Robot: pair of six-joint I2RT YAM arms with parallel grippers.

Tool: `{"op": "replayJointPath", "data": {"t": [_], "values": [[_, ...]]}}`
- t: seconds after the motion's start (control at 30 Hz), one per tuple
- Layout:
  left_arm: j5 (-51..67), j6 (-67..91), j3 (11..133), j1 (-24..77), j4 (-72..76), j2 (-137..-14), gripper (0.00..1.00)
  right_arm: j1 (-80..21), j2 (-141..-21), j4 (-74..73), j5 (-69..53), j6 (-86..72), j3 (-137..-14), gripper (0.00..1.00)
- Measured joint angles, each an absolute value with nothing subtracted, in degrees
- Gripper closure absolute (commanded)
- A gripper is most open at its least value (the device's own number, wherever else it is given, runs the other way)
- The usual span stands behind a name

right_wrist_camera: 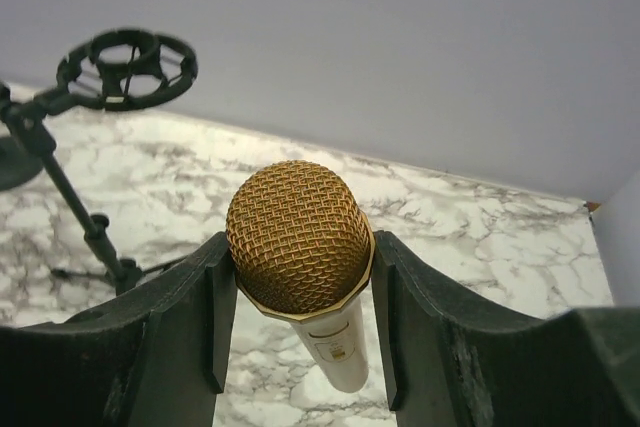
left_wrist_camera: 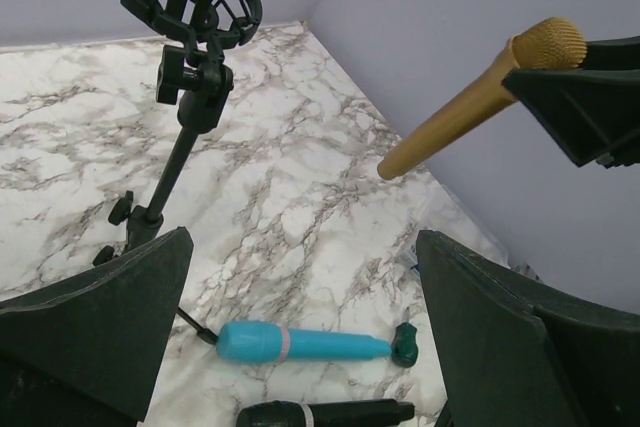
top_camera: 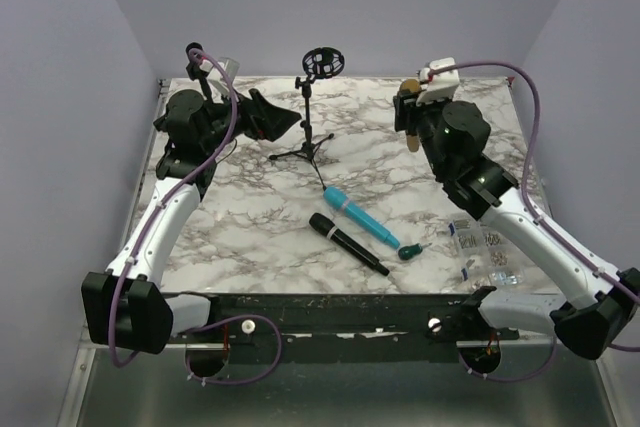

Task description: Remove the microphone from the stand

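I need to lower my right gripper leftward in the top view and release the gold microphone on the bare marble (top_camera: 390, 202) beside the blue microphone.
The black tripod stand (top_camera: 309, 127) has an empty round cradle (top_camera: 322, 60) at its top; it also shows in the left wrist view (left_wrist_camera: 178, 7) and the right wrist view (right_wrist_camera: 127, 68). My right gripper (right_wrist_camera: 300, 277) is shut on the gold microphone (right_wrist_camera: 298, 237) just below its mesh head and holds it in the air, to the right of the stand (top_camera: 409, 112). The gold microphone also shows in the left wrist view (left_wrist_camera: 470, 102). My left gripper (left_wrist_camera: 300, 347) is open and empty, left of the stand (top_camera: 285, 122).
A blue microphone (top_camera: 362, 218), a black microphone (top_camera: 347, 243) and a small green piece (top_camera: 410, 251) lie on the marble table (top_camera: 250, 197) in front of the stand. Clear packets (top_camera: 485, 247) lie at the right front.
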State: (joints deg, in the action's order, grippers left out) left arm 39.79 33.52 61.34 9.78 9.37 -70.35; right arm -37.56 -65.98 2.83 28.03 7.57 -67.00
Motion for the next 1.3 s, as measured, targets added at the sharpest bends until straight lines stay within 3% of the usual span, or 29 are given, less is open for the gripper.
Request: {"op": "replayJointPath", "data": {"t": [0.27, 0.53, 0.77, 1.3], "values": [[39.6, 33.9, 61.7, 9.8, 7.5, -71.2, 0.04, -37.6, -82.1, -15.4, 25.0, 7.1, -78.3, 0.99], [37.3, 31.8, 66.6, 9.8, -1.6, -68.3, 0.03, -37.6, -88.7, -29.7, 22.9, 7.1, -81.9, 0.99], [33.1, 24.8, 63.2, 9.8, -4.6, -61.8, 0.03, -37.7, -96.8, -35.2, 21.8, 7.0, -88.1, 0.99], [32.1, 22.5, 60.4, 10.3, -6.5, -61.5, 0.03, -37.7, -110.8, -42.2, 17.1, 4.9, -91.7, 0.99]]}}
